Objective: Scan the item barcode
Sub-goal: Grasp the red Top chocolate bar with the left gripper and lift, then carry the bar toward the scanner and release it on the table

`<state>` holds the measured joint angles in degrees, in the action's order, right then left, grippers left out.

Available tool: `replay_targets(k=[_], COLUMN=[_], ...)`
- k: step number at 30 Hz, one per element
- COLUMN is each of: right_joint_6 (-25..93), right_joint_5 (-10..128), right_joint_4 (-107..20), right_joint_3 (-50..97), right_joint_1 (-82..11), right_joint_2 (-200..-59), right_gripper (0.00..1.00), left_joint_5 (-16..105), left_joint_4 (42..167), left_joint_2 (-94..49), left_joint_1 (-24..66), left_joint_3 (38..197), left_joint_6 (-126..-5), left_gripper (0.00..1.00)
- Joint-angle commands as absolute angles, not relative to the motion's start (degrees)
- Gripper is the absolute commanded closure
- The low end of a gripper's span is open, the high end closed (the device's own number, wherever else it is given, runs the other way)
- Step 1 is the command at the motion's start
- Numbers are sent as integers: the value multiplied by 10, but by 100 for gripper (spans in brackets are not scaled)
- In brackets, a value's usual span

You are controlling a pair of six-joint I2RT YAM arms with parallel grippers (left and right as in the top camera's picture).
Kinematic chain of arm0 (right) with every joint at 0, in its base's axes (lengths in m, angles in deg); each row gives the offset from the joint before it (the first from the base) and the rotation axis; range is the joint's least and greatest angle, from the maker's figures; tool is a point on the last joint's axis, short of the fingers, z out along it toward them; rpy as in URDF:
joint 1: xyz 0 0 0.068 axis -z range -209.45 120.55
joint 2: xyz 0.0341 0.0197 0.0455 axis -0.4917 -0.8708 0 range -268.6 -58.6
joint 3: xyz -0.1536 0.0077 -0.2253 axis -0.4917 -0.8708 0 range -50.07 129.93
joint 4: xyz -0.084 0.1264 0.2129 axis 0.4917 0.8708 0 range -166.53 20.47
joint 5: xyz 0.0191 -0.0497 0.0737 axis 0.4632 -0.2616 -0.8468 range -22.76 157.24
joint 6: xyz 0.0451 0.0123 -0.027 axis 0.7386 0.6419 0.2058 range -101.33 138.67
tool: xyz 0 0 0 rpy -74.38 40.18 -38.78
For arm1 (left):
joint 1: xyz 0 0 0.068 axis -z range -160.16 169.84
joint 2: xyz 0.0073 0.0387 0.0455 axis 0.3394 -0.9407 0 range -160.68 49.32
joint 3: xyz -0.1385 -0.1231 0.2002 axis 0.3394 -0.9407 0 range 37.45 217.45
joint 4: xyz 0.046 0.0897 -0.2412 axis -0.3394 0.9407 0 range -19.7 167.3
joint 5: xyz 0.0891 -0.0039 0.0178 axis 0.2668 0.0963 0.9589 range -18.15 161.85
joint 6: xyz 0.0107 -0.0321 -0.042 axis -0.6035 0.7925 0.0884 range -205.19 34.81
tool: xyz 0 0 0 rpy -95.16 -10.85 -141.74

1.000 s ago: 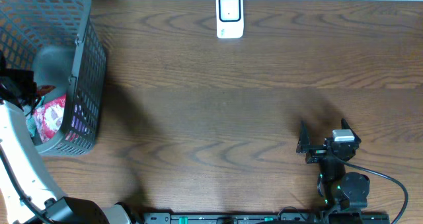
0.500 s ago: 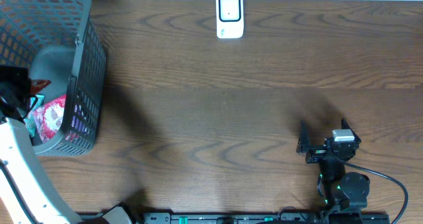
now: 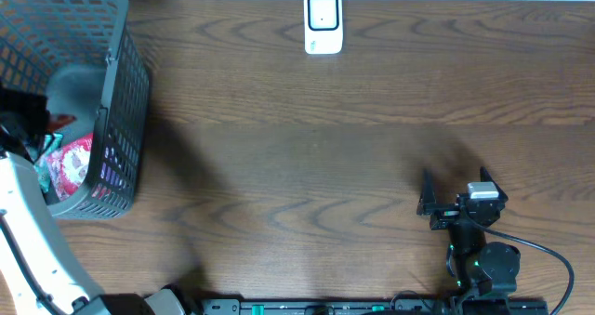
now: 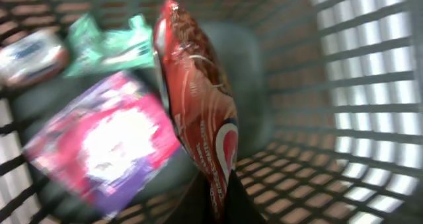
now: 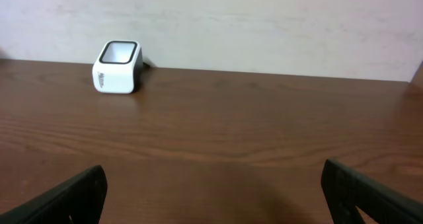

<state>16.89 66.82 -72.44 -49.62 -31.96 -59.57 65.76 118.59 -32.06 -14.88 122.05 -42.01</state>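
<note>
My left gripper rises over the basket's mesh side next, then comes down to the bare tabletop by the scanner and releases. That side stands between packet and scanner (image 3: pixel 323 22).
A red snack packet (image 4: pixel 198 98) hangs upright inside the grey mesh basket (image 3: pixel 121 92), and my left gripper (image 4: pixel 221 207) is shut on its lower edge. From overhead, the left gripper (image 3: pixel 35 122) sits inside the basket at the table's left edge, with a bit of the red packet (image 3: pixel 61 120) showing beside it. No barcode shows on the packet. The white scanner (image 3: pixel 323 22) stands at the far middle of the table, and the right wrist view shows the scanner (image 5: pixel 117 67) against the wall. My right gripper (image 3: pixel 426 202) rests open near the front right, its jaws (image 5: pixel 215 197) wide apart and holding nothing.
Under the held packet in the basket lie a pink and purple packet (image 4: pixel 106 145), a green packet (image 4: pixel 109 42) and a white and blue item (image 4: pixel 30 55). The basket's mesh wall (image 4: pixel 357 85) stands close on the right of the left gripper.
My left gripper has shifted slightly inside the basket with the red packet in it, and its view is blurred. The right arm has not moved.
</note>
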Motion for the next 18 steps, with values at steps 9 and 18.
replay_targets(k=[9, 18], right_joint_6=[167, 167], right_joint_5=[669, 669], right_joint_4=[-722, -722], right_joint_3=[-498, -498], right_joint_1=[-322, -322], right_joint_2=[-593, -593], right_gripper=[1, 1], left_joint_5=[628, 581], left_joint_4=[1107, 1023], left_joint_2=[-220, -156], left_joint_1=[-148, -102], left_joint_3=[1224, 1224], left_joint_6=[-429, -430], left_gripper=[93, 93])
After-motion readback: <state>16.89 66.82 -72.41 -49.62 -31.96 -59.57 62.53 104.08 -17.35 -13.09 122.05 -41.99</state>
